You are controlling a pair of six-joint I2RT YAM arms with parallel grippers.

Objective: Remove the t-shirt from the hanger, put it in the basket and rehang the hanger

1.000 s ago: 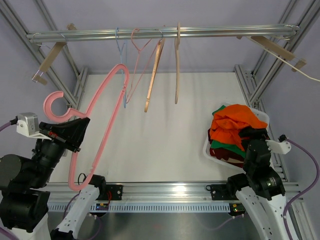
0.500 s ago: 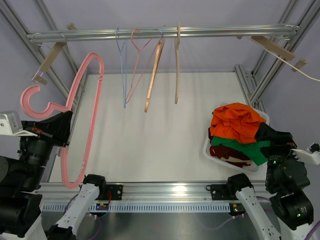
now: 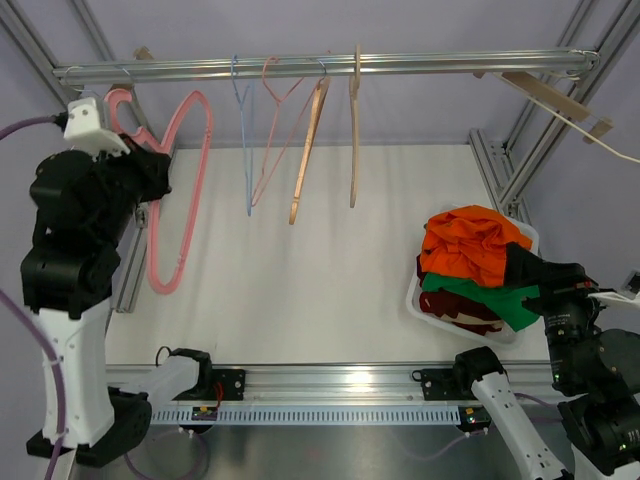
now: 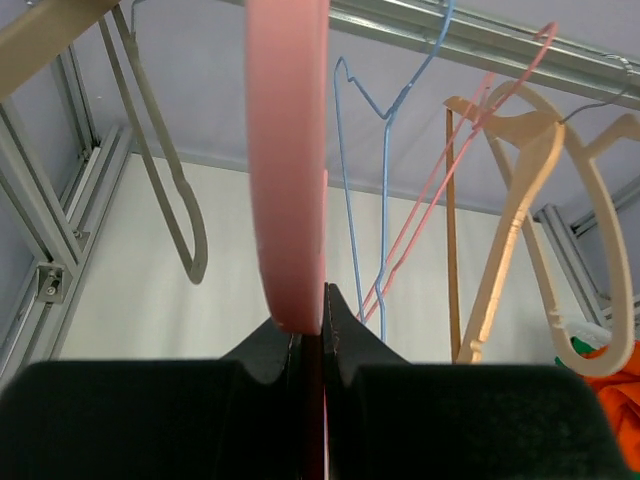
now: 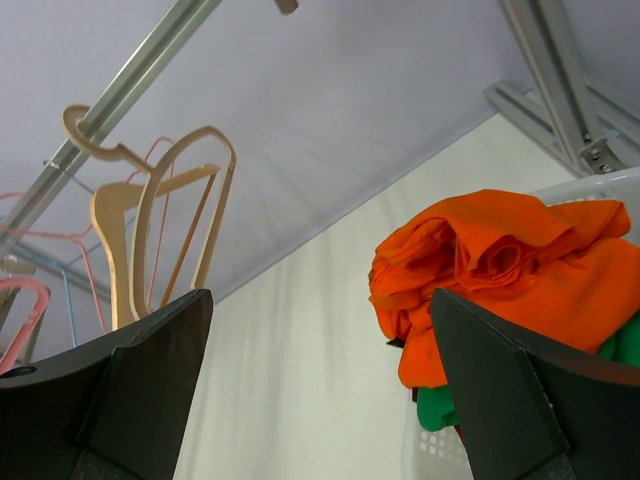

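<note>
My left gripper is next going to carry the pink hanger outward, since that hanger is bare. It will set the pink hanger's hook over the bar (image 3: 320, 66) beside the blue wire hanger and let go.
My left gripper (image 3: 158, 170) is shut on a bare pink plastic hanger (image 3: 186, 190) and holds it high at the far left. The hanger's hook (image 3: 120, 100) is just under the left end of the metal rail (image 3: 320, 66); I cannot tell whether it rests on the rail. In the left wrist view the pink hanger (image 4: 288, 150) rises from between my closed jaws (image 4: 322, 300). An orange t-shirt (image 3: 470, 243) lies crumpled on top of the white basket (image 3: 413, 295). My right gripper (image 3: 545, 278) is open and empty beside the basket, with the orange t-shirt (image 5: 500, 260) in front of it (image 5: 320, 300).
A blue wire hanger (image 3: 245, 130), a pink wire hanger (image 3: 272, 130) and two wooden hangers (image 3: 310, 150) hang from the rail's middle. A green garment (image 3: 480, 297) and dark ones lie under the orange t-shirt. Frame posts stand at both sides.
My left arm has moved the pink hanger at the same height over to the left end of the rail. My right gripper has moved up beside the basket.
</note>
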